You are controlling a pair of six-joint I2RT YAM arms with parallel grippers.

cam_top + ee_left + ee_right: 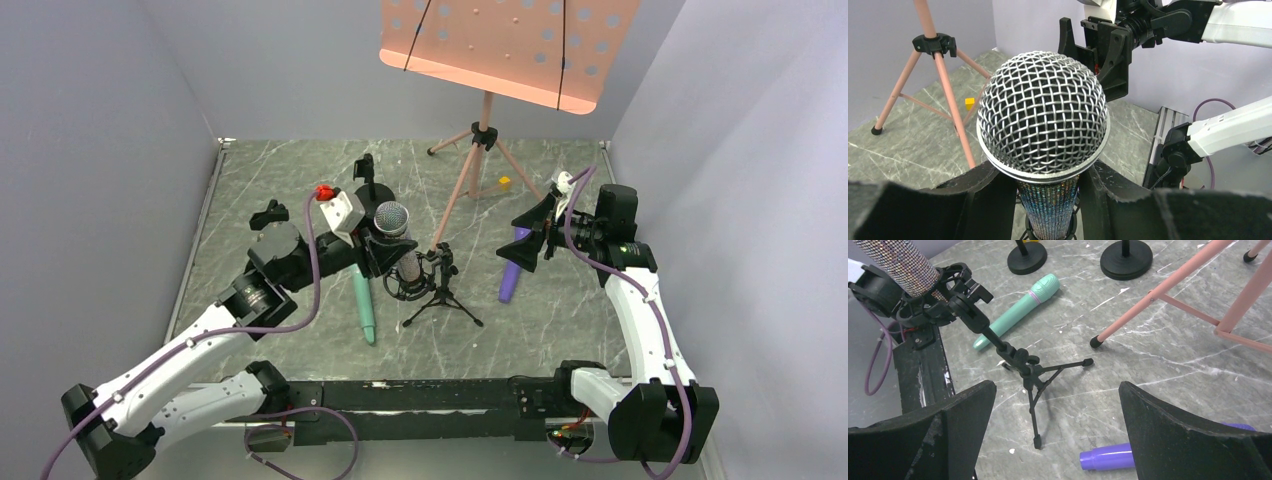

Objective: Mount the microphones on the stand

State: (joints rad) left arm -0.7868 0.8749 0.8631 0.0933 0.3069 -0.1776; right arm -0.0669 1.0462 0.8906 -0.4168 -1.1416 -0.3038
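My left gripper lowers next and slides the glittery body deeper into the stand's ring clip to release it there, since the head still stands well above it.
The glittery silver-pink microphone (1043, 112) with a grey mesh head stands tilted, its body down in the ring clip of the small black tripod stand (441, 295). My left gripper (1048, 185) is shut on its body just below the head, one finger on each side. The mint green microphone (365, 305) lies on the floor left of the stand. Right of the stand lies the purple microphone (1105, 458). Just above it hangs my right gripper (1058, 405), wide open and with nothing in it. In the right wrist view the stand (1023, 365) shows with the glittery body (898, 262) in its clip.
A pink music stand (505, 40) rises at the back, its tripod legs (1158, 295) spreading behind the small stand. Two black round-based stands (1027, 260) (1126, 259) sit behind the mint microphone. A yellow block (505, 183) lies by the pink legs. Grey walls enclose three sides.
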